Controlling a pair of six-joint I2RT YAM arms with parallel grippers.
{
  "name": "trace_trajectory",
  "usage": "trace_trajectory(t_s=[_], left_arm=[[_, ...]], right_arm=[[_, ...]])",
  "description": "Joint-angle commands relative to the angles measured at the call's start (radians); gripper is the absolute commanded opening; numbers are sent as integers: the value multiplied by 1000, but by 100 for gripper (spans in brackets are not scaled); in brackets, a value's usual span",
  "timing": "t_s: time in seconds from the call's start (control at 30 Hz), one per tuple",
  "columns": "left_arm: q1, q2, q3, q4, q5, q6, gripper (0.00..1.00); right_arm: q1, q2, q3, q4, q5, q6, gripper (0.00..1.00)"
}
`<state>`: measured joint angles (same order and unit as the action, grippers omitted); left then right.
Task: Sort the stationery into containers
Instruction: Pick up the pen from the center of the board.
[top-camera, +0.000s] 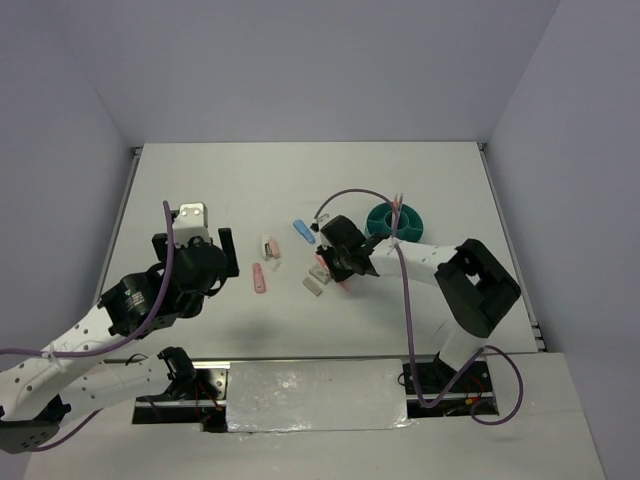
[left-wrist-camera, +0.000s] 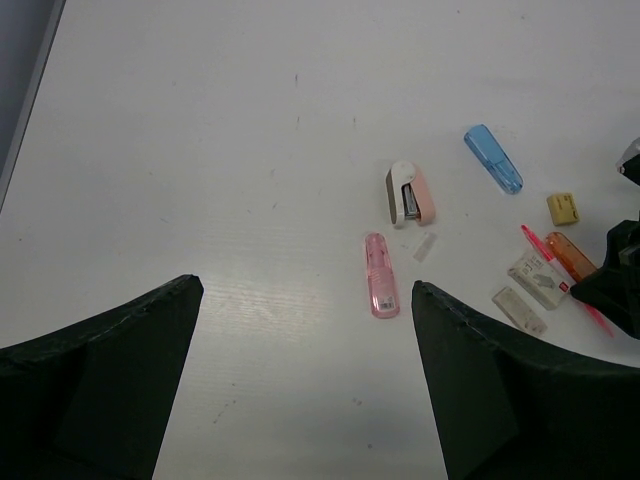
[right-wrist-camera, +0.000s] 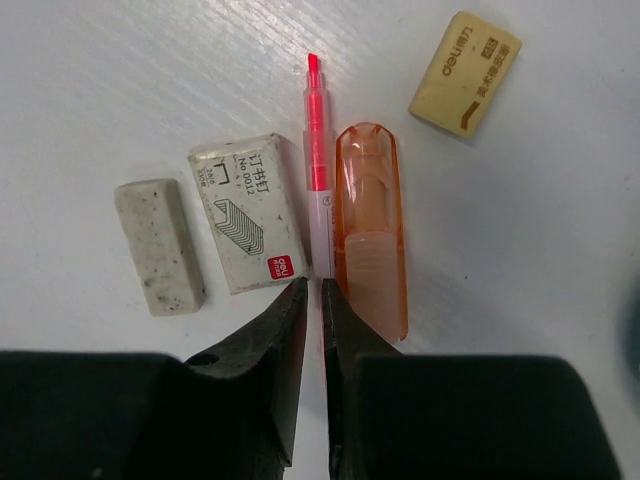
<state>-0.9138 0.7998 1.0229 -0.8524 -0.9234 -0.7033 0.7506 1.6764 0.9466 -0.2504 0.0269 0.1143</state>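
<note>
The left gripper descends next, to its right in the top view, turning to straddle the width of the piece. The small clear piece (top-camera: 275, 265) (left-wrist-camera: 425, 247) lies there at an angle.
My right gripper (right-wrist-camera: 314, 288) is shut on the middle of a thin orange-red pen (right-wrist-camera: 315, 150) that lies on the table. An orange oblong piece (right-wrist-camera: 370, 230) touches the pen's right side and a white staple box (right-wrist-camera: 248, 212) lies on its left. A grey eraser (right-wrist-camera: 160, 245) and a tan eraser (right-wrist-camera: 465, 73) lie nearby. The teal organiser cup (top-camera: 395, 222) stands just right of that gripper (top-camera: 345, 265), with pens upright in it. My left gripper (left-wrist-camera: 305, 285) hangs open above bare table, near a pink oblong piece (left-wrist-camera: 381, 275).
A pink-and-white stapler (left-wrist-camera: 411, 194) and a blue oblong piece (left-wrist-camera: 493, 159) lie mid-table, with a small clear strip (left-wrist-camera: 425, 246) between stapler and pink piece. The right arm's purple cable (top-camera: 405, 290) loops over the table. Grey walls close the back and sides.
</note>
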Motion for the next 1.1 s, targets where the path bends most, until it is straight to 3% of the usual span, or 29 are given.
trace_trajectory(t_s=[0.0,0.13,0.3,0.53,0.8,0.9,0.97,1.07], left_arm=[[4,-16,5,41,6,33,99],[4,-16,3,47,15,42,99],[4,-10,2,56,31,54,99],[4,-13,-1,64,37,64,99],[4,-13,-1,67,40,65,99],[6,-4,5,70,54,48,99],[10,7,11,79,87,44,99],[19,47,6,96,145,5,99]], right_arm=[[3,37,50,19,25,4,18],[3,55,58,16,53,7,21],[-7,45,60,14,71,8,33],[-10,97,98,-4,38,-4,33],[-4,152,112,-18,24,-5,27],[6,143,110,-15,19,2,15],[13,134,113,-13,18,13,0],[13,92,118,11,-22,25,0]])
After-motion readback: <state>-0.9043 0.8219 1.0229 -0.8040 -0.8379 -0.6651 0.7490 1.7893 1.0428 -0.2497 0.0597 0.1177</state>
